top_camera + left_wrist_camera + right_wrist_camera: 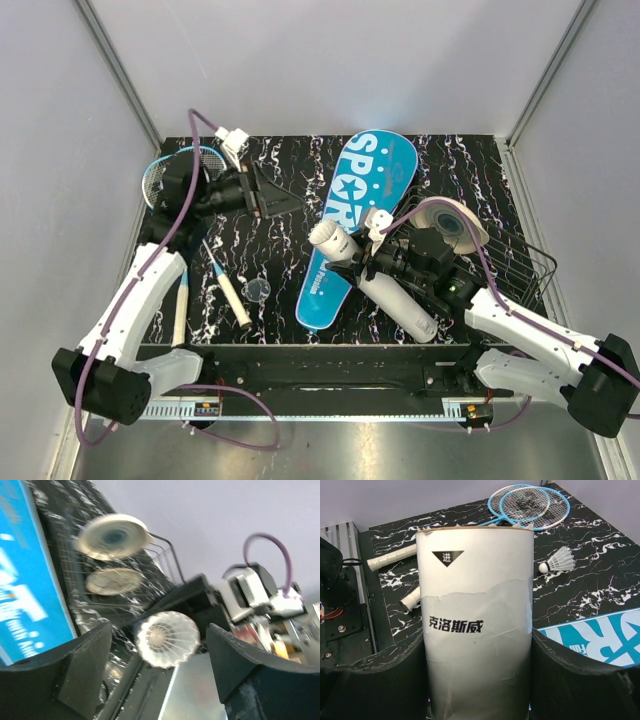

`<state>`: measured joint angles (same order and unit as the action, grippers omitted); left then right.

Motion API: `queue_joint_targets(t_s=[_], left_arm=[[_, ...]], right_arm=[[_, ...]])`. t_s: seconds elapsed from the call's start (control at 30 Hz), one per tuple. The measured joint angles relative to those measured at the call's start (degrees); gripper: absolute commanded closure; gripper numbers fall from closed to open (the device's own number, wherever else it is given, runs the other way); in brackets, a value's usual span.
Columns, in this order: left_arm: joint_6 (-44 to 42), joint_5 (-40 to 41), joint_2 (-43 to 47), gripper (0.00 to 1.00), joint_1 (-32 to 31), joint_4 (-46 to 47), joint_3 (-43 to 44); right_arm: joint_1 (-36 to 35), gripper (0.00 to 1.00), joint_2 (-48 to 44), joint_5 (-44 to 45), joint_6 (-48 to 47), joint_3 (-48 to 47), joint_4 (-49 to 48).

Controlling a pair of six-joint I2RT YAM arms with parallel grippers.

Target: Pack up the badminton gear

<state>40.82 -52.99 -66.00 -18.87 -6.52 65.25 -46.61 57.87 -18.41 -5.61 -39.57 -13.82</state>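
Observation:
The loose shuttlecock is still on the tabletop outside the tube (400, 305), so next my open left gripper will tip downward and lower to close around it.
My right gripper (358, 262) (477, 645) is shut on the long white tube (400, 305) (475, 605), which lies slanted with its open end toward the left arm. My left gripper (280, 198) (159, 652) is open and faces that end. A white shuttlecock (167, 639) shows end-on between its fingers, touched by neither, and seems to sit in the tube's mouth. Another shuttlecock (257, 290) (559, 560) lies on the table. Two light-blue rackets (175, 172) (530, 505) lie at the far left. The blue SPORT cover (365, 190) (600, 640) lies under the tube.
A black wire basket (525, 265) (165, 555) stands at the right edge with round woven discs (455, 222) (112, 536) on and in it. The rackets' white handles (232, 298) (392, 557) reach toward the near left. Grey walls close in the table.

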Motion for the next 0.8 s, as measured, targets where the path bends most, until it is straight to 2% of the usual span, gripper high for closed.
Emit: queue_joint_targets(t_s=[0.07,0.13,0.3,0.4,0.57,0.8], left_arm=[[-1.8,2.7,0.6,0.26,3.4,-3.9,1.0],[-5.5,8.8,-1.0,0.22,5.4,-10.4,5.0],[-18.3,21.6,-17.9,0.2,6.2,-26.1,24.3],[-23.1,27.1,-29.9,0.2,6.6,-30.9,32.7],[-28.0,33.2,-47.2,0.19,7.4,-34.7,39.7],[-30.0,30.8,-61.9,0.19,9.0,-31.5,49.4]], right_arm=[[0.0,0.74,0.0,-0.2,0.0,0.0,0.0],[0.0,0.74,0.0,-0.3,0.0,0.0,0.0],[0.0,0.74,0.0,-0.3,0.0,0.0,0.0],[0.0,0.74,0.0,-0.6,-0.1,0.0,0.1],[0.0,0.74,-0.2,-0.7,-0.1,0.0,0.2],[0.0,0.74,-1.7,-0.5,-0.4,0.0,1.6]])
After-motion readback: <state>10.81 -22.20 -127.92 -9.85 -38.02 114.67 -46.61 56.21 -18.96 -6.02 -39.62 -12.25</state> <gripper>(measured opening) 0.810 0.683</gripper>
